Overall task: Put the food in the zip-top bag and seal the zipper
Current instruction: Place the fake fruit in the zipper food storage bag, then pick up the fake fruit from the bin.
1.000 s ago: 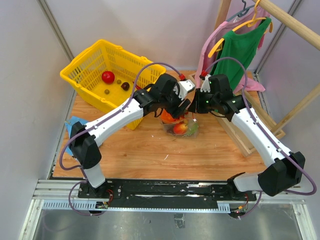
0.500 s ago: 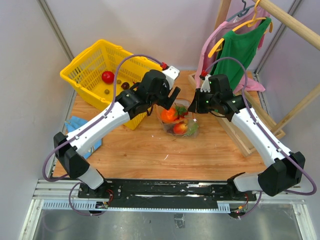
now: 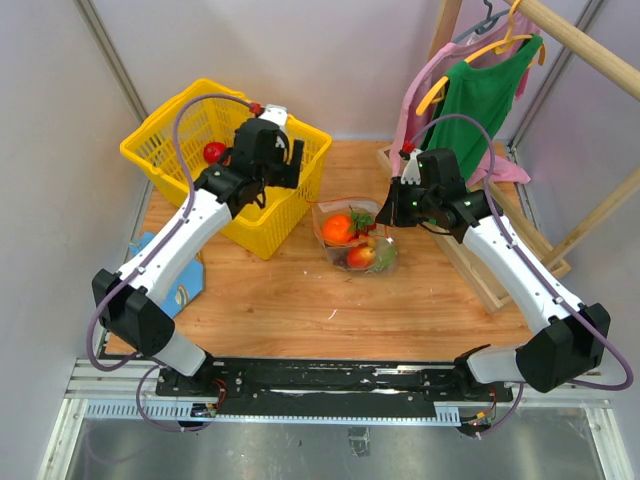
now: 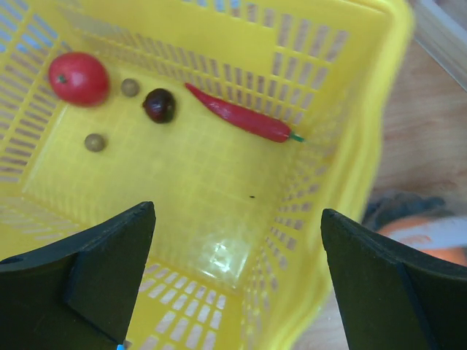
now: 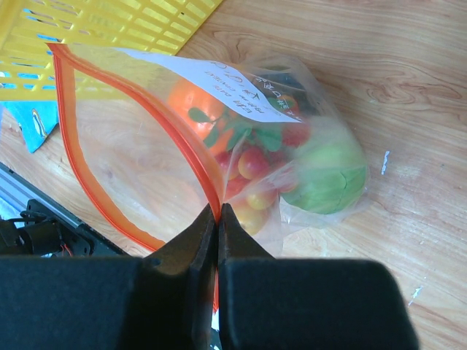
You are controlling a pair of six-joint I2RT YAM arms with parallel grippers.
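The dark purple piece [image 4: 159, 105] is still outside the bag, so my left gripper needs to lower onto it next, into the basket, to the left in the top view.
The zip-top bag [image 3: 357, 243] lies open on the wooden table, its red-orange zipper [image 5: 139, 102] gaping. Inside it are an orange [image 5: 191, 102], a light-green ball [image 5: 330, 177] and small red and yellow pieces. My right gripper [image 5: 217, 213] is shut on the zipper strip at the mouth's near end and holds it up. My left gripper [image 4: 237, 213] hangs open and empty over the yellow basket [image 4: 350, 80]. On the basket floor lie a red round fruit [image 4: 78, 78], a dark purple piece [image 4: 159, 105] and a red chilli [image 4: 237, 115].
Two small olive-coloured balls [image 4: 95, 141] also lie in the basket. A blue cloth [image 3: 146, 248] lies at the table's left edge. At the right, a wooden rack [image 3: 505, 265] carries a green top [image 3: 482, 95] and a pink garment.
My left gripper has left the bag's mouth, swung left and back to above the basket, and opened wider. The orange now lies in the bag. The right arm has not moved.
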